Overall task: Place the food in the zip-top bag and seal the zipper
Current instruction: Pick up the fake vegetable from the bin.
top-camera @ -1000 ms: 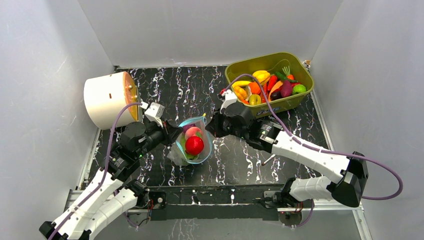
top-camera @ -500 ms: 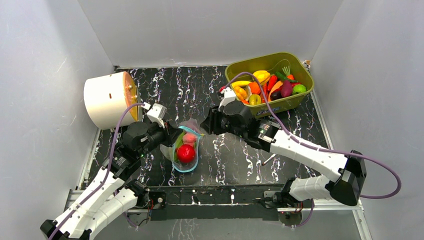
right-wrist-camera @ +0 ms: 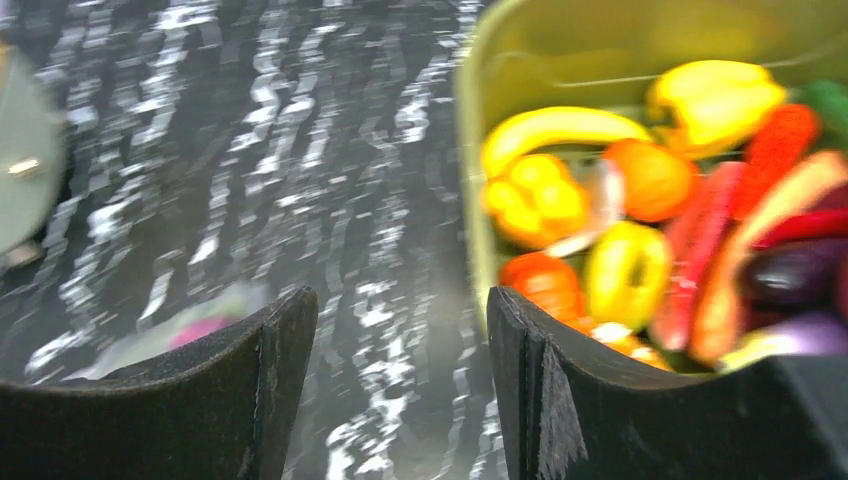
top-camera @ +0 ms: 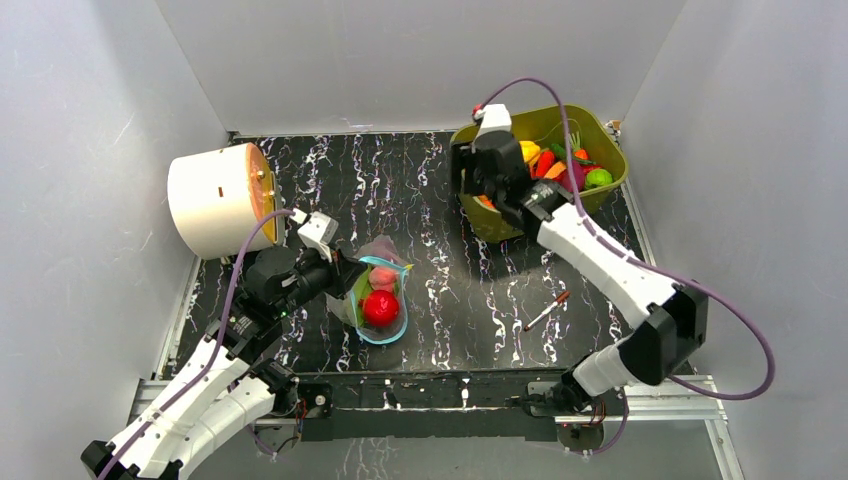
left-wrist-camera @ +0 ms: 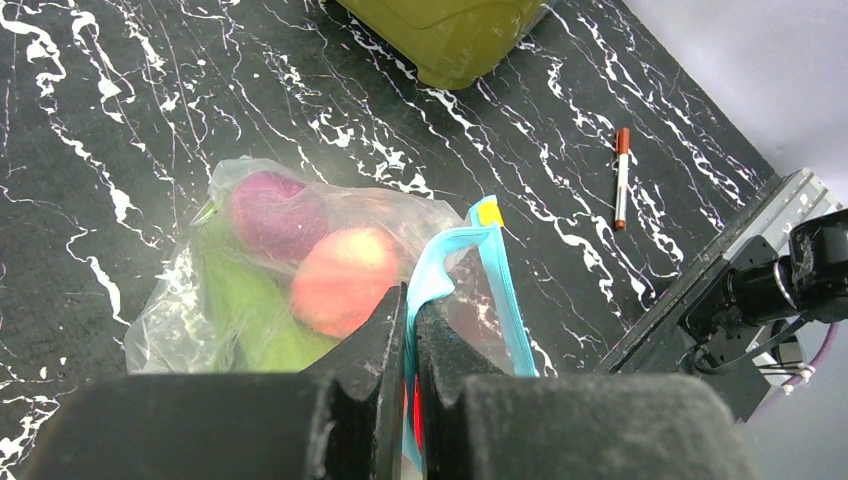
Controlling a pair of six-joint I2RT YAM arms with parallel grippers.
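I will next move my right gripper across the olive tub (right-wrist-camera: 470,150), and then I will lower it to the long magenta piece beside the green cabbage.
The clear zip-top bag (top-camera: 384,252) lies on the black table with its mouth gaping. My left gripper (left-wrist-camera: 410,305) is shut on the light-blue zipper (left-wrist-camera: 507,300) at one side of the mouth. Inside the bag are a red apple (top-camera: 380,308), a pink fruit (left-wrist-camera: 345,275), a purple onion (left-wrist-camera: 275,210) and a green leaf (left-wrist-camera: 245,310). My right gripper (right-wrist-camera: 400,330) is open and empty, hovering over the left rim of the olive tub (right-wrist-camera: 470,150). More food fills that tub, including a banana (right-wrist-camera: 555,125) and a yellow pepper (right-wrist-camera: 715,95).
A white drum (top-camera: 212,198) lies on its side at the far left. A red-and-white pen (top-camera: 547,310) lies on the table to the right of the bag. Grey walls close in the table on three sides. The tub (top-camera: 590,125) stands in the back right corner.
My right gripper let go of the bag's rim, opened and swung back to the tub. The bag sagged toward my left gripper, which kept its hold.
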